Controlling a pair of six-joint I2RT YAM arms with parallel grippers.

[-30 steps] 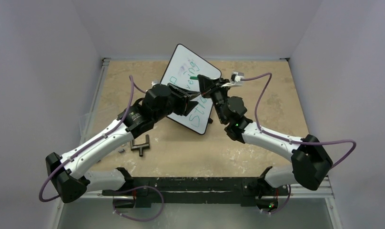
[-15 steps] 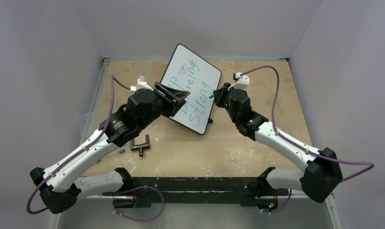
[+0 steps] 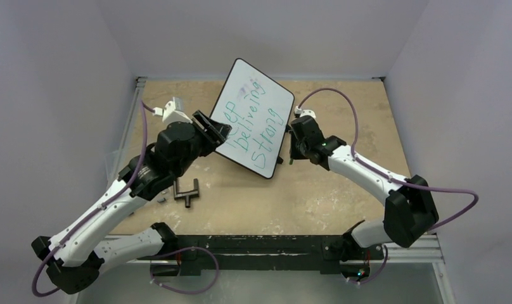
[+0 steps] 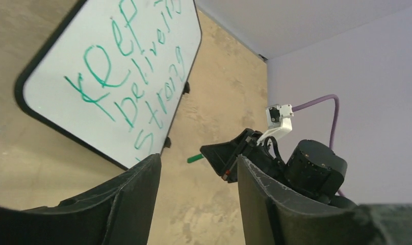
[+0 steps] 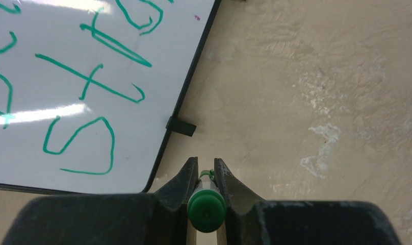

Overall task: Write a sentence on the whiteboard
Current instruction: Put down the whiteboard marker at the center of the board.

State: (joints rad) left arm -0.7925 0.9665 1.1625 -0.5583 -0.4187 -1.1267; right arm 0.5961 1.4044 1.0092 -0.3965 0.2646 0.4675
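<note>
Green writing already runs across the whiteboard [image 3: 256, 104]. My right gripper should next lower the green marker toward the bare table beside the black stand foot of the board.
The whiteboard [image 3: 256, 104] lies tilted on the tan table, and the sentence [image 3: 252, 123] runs across it in three lines of green lettering, also seen on the whiteboard [image 4: 112, 61] in the left wrist view. My left gripper [image 3: 220, 131] hovers beside the board's left edge, open, and nothing sits between its fingers [image 4: 137, 194]. My right gripper [image 3: 293, 151] is off the board's right edge, over bare table. It is shut on a green marker [image 5: 206, 204] that points down at the table, next to the board's black stand foot [image 5: 181, 126].
A black T-shaped part [image 3: 187, 192] lies on the table near the left arm's forearm. Walls close in the table at the back and both sides. Purple cables loop off both wrists.
My left gripper drew back left off the board and opened wider. My right gripper carried the marker off the lettering to the board's right edge. All three lines now show.
</note>
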